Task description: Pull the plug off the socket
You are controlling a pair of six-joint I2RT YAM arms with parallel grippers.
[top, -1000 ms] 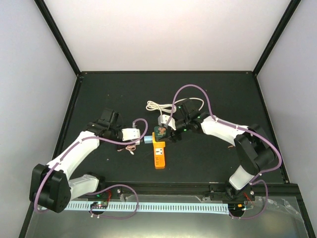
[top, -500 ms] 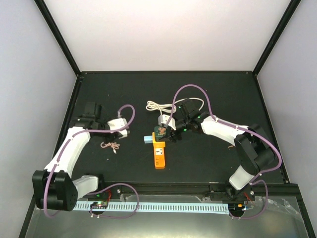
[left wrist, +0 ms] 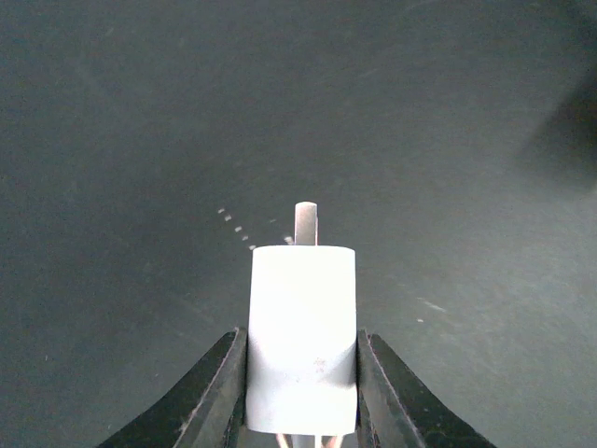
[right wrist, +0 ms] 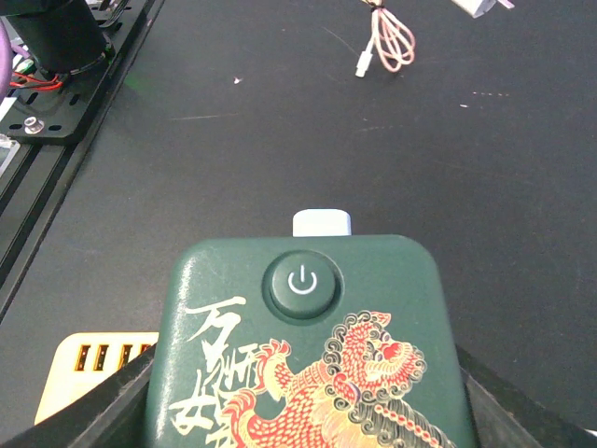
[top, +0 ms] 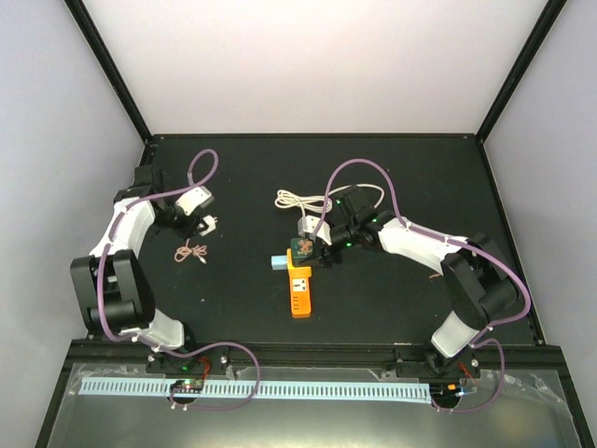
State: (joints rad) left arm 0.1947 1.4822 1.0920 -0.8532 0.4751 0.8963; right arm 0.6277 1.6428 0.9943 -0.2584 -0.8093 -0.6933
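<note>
The plug is away from the socket (top: 299, 291), so my left gripper should next go down and outward, away from the socket, onto that mat and open.
The orange socket (top: 299, 291) lies mid-table; its end shows in the right wrist view (right wrist: 93, 369). A dark green cube (top: 303, 248) with a red lion print (right wrist: 303, 364) sits at its far end. My right gripper (top: 313, 250) is shut on the cube. My left gripper (top: 203, 220) is far to the left, shut on the small white plug (top: 211, 225). In the left wrist view the plug (left wrist: 301, 327) is clamped between both fingers, with a metal prong pointing forward above the mat. Its thin pinkish-cream cord (top: 191, 252) lies coiled on the mat.
A light-blue piece (top: 278, 263) sticks out beside the cube and also shows in the right wrist view (right wrist: 322, 222). A coiled cream-white cord (top: 297, 199) lies behind the right gripper. Black frame rails edge the mat.
My left gripper has swung left and toward the back with the white plug, well away from the socket. The thin cord was dragged along. The right arm has not moved.
</note>
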